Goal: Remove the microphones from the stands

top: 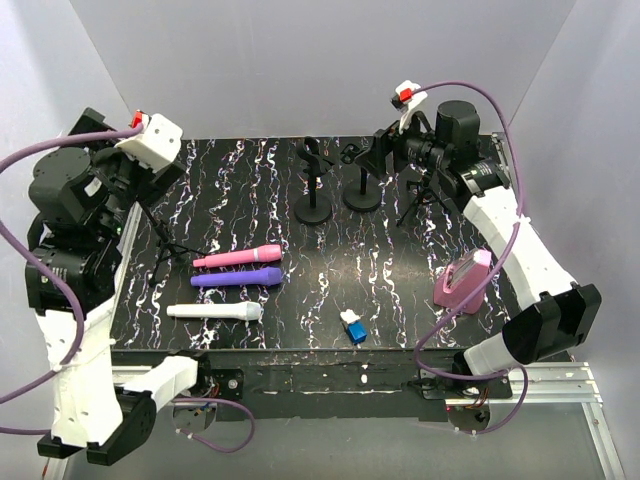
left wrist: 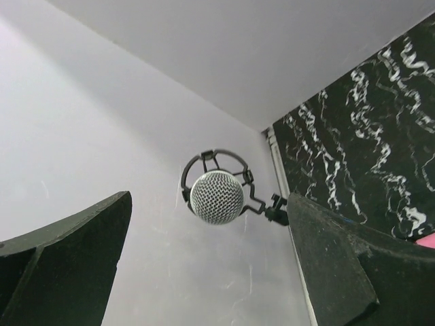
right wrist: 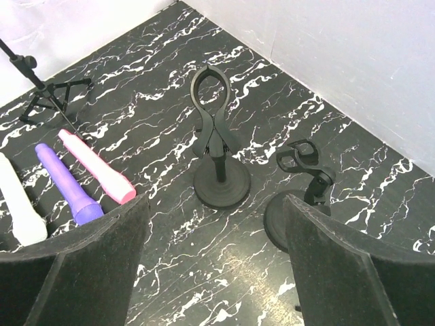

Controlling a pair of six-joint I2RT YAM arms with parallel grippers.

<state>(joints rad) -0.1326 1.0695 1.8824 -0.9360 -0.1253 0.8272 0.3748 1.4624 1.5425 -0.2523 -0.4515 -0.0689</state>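
Note:
The silver mesh head (left wrist: 217,197) is below my left gripper, facing straight between its open fingers. I should lower my left gripper around it next and close.
In the left wrist view a microphone (left wrist: 216,197) with a silver mesh head sits in a black ring clip (left wrist: 255,200) on its stand. It points towards my left gripper (left wrist: 209,204), which is open, with the head a little way beyond the fingers. From the top, that stand's tripod (top: 170,248) shows at the table's left, and my left gripper (top: 150,185) hangs over its top, hiding the microphone. My right gripper (right wrist: 216,202) is open and holds nothing, raised at the back right (top: 378,155).
Two round-based stands (top: 313,210) (top: 362,198) with nothing in their clips are at the back centre. Pink (top: 237,258), purple (top: 237,278) and white (top: 215,312) microphones lie on the table's left half. A pink case (top: 462,280) and a small blue-white block (top: 353,327) sit at the right front.

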